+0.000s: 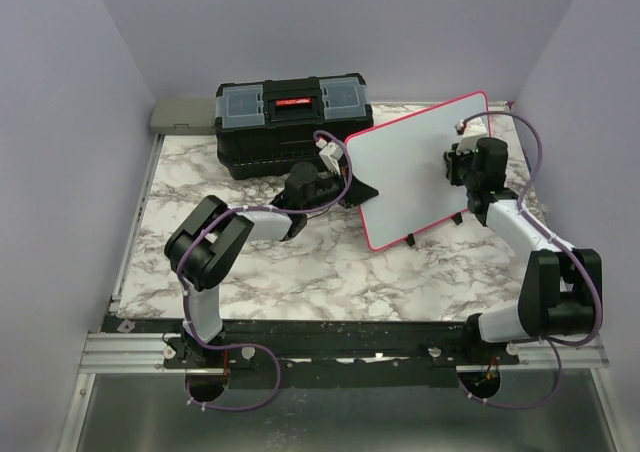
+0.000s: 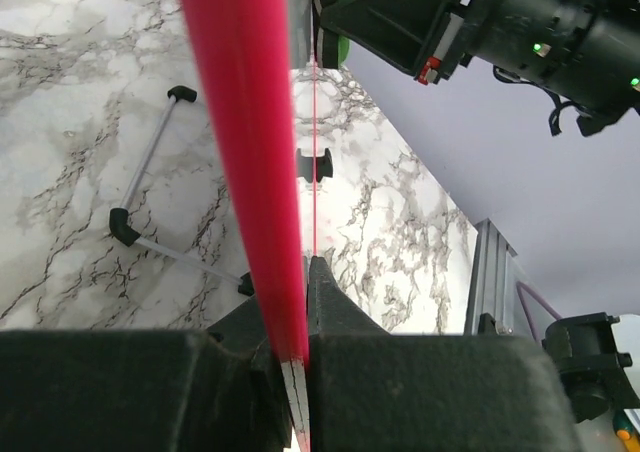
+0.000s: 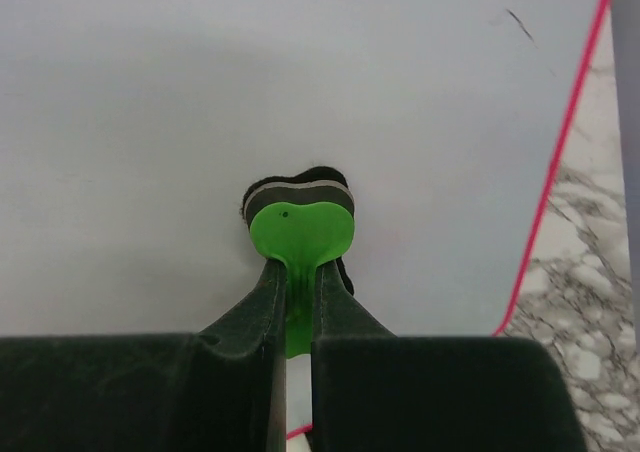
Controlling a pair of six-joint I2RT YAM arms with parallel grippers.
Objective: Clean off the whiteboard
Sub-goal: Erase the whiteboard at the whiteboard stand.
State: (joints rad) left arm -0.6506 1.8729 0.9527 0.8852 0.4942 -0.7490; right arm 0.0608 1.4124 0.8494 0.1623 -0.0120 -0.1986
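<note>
The eraser comes back off the whiteboard (image 1: 420, 167) in my right gripper next and goes down to the marble near its lower edge (image 1: 487, 254) for release, as that spot is clear.
The whiteboard (image 1: 420, 167), white with a pink-red rim, stands tilted up at the right centre of the marble table. My left gripper (image 1: 352, 190) is shut on its left edge; in the left wrist view the red rim (image 2: 240, 152) runs up from between the jaws (image 2: 298, 367). My right gripper (image 1: 455, 162) is shut on a green bone-shaped eraser (image 3: 300, 234), whose black felt pad presses against the board's white face (image 3: 200, 92). The face looks clean, with only a small dark mark (image 3: 518, 24) near the upper right.
A black toolbox (image 1: 290, 122) with a red latch stands at the back behind the left gripper. A grey flat object (image 1: 185, 115) lies at the back left. The board's wire stand with black feet (image 2: 150, 187) shows in the left wrist view.
</note>
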